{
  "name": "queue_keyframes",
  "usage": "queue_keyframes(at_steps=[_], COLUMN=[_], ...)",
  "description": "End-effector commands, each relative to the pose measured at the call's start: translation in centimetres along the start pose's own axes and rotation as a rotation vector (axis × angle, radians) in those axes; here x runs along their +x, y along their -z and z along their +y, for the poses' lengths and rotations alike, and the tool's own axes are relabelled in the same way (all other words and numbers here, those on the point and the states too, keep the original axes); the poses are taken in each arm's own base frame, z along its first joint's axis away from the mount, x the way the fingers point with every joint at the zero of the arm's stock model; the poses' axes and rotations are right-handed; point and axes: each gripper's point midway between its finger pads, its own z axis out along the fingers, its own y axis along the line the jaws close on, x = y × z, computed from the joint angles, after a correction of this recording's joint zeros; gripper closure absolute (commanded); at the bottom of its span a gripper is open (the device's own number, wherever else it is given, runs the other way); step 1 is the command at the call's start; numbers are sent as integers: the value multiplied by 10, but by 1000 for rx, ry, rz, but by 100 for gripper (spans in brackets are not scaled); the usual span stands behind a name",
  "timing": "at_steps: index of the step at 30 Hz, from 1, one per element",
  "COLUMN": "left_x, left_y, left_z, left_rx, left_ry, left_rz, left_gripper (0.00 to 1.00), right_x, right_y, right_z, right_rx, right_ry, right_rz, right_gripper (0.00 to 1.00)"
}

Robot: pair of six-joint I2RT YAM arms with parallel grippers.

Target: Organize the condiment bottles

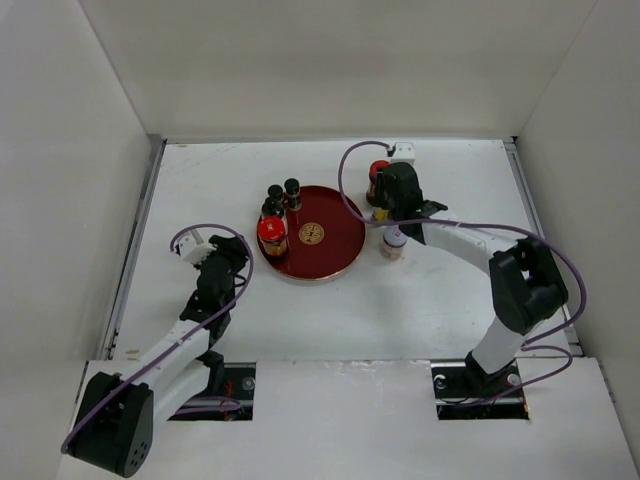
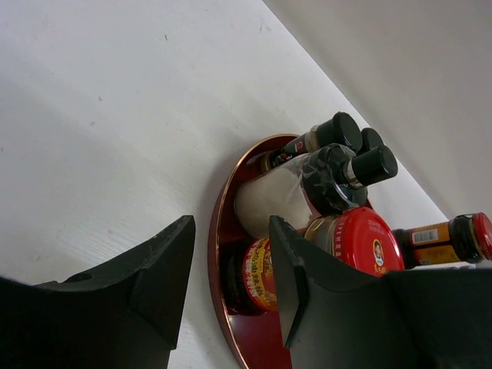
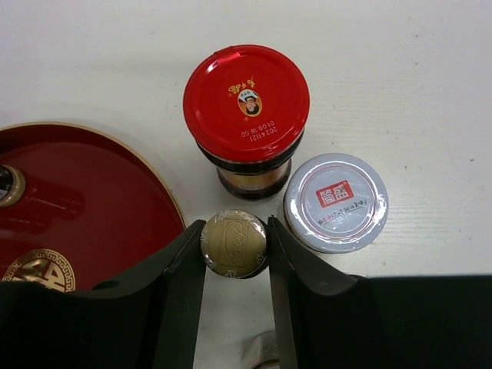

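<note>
The right gripper lifts, moves outward over the tray's rim toward the small black-capped bottles and lowers next, because the tray's far part beside them is empty.
My right gripper (image 3: 234, 254) is shut on the cap of the slim gold-capped bottle (image 3: 234, 243), which stands on the table just right of the round red tray (image 3: 84, 200). An amber red-lidded jar (image 3: 246, 104) stands close behind it and a silver-lidded jar (image 3: 336, 201) close to its right. On the tray's left part stand a second red-lidded jar (image 2: 360, 240), a white bottle with a black lid (image 2: 273, 198) and small dark black-capped bottles (image 2: 338, 131). My left gripper (image 2: 231, 284) is open and empty at the tray's left rim (image 2: 219, 254).
A small white-capped bottle (image 1: 393, 241) stands on the table under my right arm (image 1: 460, 240), right of the tray (image 1: 335, 240). White walls close in the table on the left, the back and the right.
</note>
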Motion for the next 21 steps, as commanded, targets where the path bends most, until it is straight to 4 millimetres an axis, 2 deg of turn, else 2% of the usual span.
queue_keyframes(at_steps=[1, 5, 9, 12, 18, 21], left_x=[-8, -10, -10, -10, -9, -10], left_y=[-4, -3, -4, -4, -4, -3], left_z=[-9, -8, -4, -4, -4, -3], left_rx=[28, 31, 18, 20, 26, 25], left_ry=[33, 34, 39, 42, 53, 54], left_rz=[-32, -40, -45, -42, -43, -46], left_gripper=[59, 58, 58, 57, 57, 57], right_x=[-69, -100, -116, -117, -116, -115], right_y=[23, 49, 57, 48, 22, 4], right_z=[4, 13, 42, 67, 131, 153], right_rx=[-8, -33, -94, -137, -222, -235], right_ry=[-62, -64, -47, -47, -29, -28], right_rz=[-198, -283, -309, -307, -296, -290], right_gripper=[70, 70, 70, 70, 70, 70])
